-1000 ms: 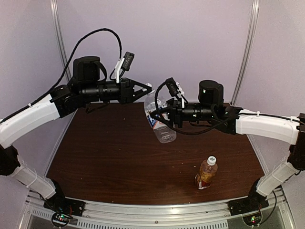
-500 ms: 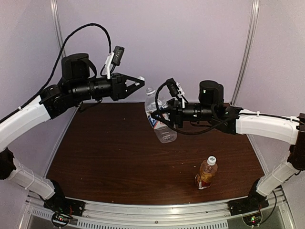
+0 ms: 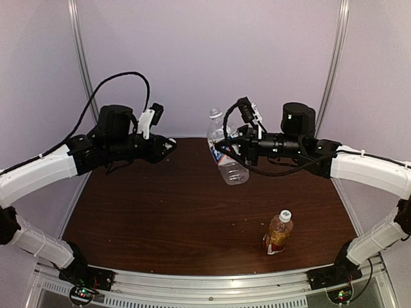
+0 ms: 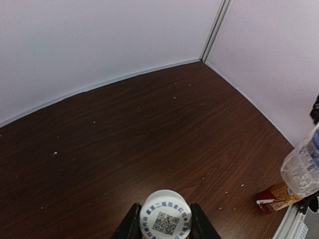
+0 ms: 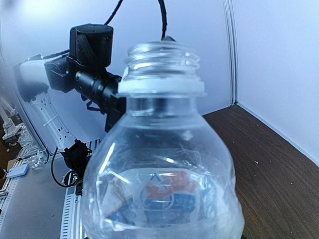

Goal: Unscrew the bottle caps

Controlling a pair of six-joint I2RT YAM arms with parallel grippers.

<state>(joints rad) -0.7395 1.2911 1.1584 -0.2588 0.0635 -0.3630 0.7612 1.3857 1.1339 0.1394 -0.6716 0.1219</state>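
The clear bottle's neck is already open, so my left gripper will go down to the bare part of the table below it and let go of the white cap.
My right gripper is shut on the empty clear bottle and holds it tilted above the back of the table. Its neck is open, with no cap on it. My left gripper is shut on a white cap printed with a QR code, held above the table at the back left; the fingers press it from both sides. The amber bottle with a red-yellow label stands at the front right, its white cap on. It also shows in the left wrist view.
The dark brown table has pale walls at the back and both sides, with metal corner posts. An aluminium rail runs along the near edge between the arm bases.
My left gripper has pulled away from the clear bottle's neck to the left and down, carrying the cap. My right gripper has raised the bottle and shifted it slightly right.
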